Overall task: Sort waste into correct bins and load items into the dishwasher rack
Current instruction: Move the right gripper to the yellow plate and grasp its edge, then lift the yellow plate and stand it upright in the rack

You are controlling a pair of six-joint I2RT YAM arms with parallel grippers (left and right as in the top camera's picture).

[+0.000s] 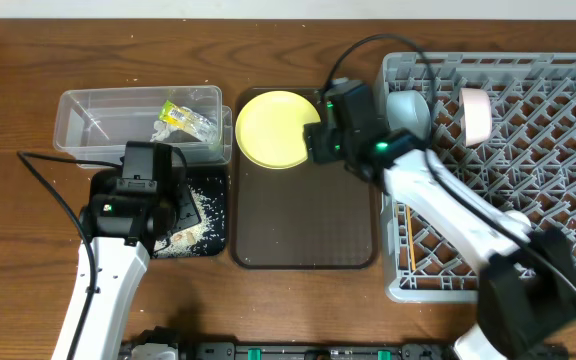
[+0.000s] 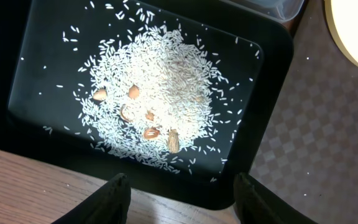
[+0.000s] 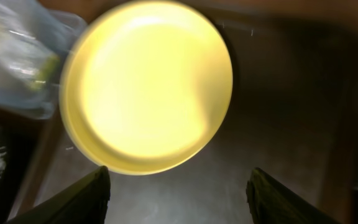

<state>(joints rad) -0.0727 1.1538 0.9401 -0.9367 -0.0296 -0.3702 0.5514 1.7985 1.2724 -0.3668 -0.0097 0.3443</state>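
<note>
The robot's right gripper will next come down toward the tray (image 1: 303, 215) onto the yellow plate's rim that faces the rack, since the bare tray leaves room for a finger beside that rim.
The round yellow plate (image 1: 274, 129) (image 3: 146, 86) lies at the back of the brown tray (image 1: 303, 215). My right gripper (image 3: 179, 190) is open and empty just right of the plate, above the tray. My left gripper (image 2: 182, 196) is open and empty over the near edge of the shallow black bin (image 2: 272, 106) (image 1: 213, 215), which holds a heap of rice scraps (image 2: 157, 99) with a few brown bits. The yellow-green wrapper (image 1: 183, 120) lies in the clear tub (image 1: 88, 115). The grey dishwasher rack (image 1: 548, 140) holds a light blue bowl (image 1: 408, 108) and a pale cup (image 1: 476, 114).
The brown tray lies between the bins and the rack. The right arm (image 1: 448, 210) reaches across the rack's left side. A black cable (image 1: 53, 190) runs over the wooden table at the left. The chopsticks show at the left side of the rack.
</note>
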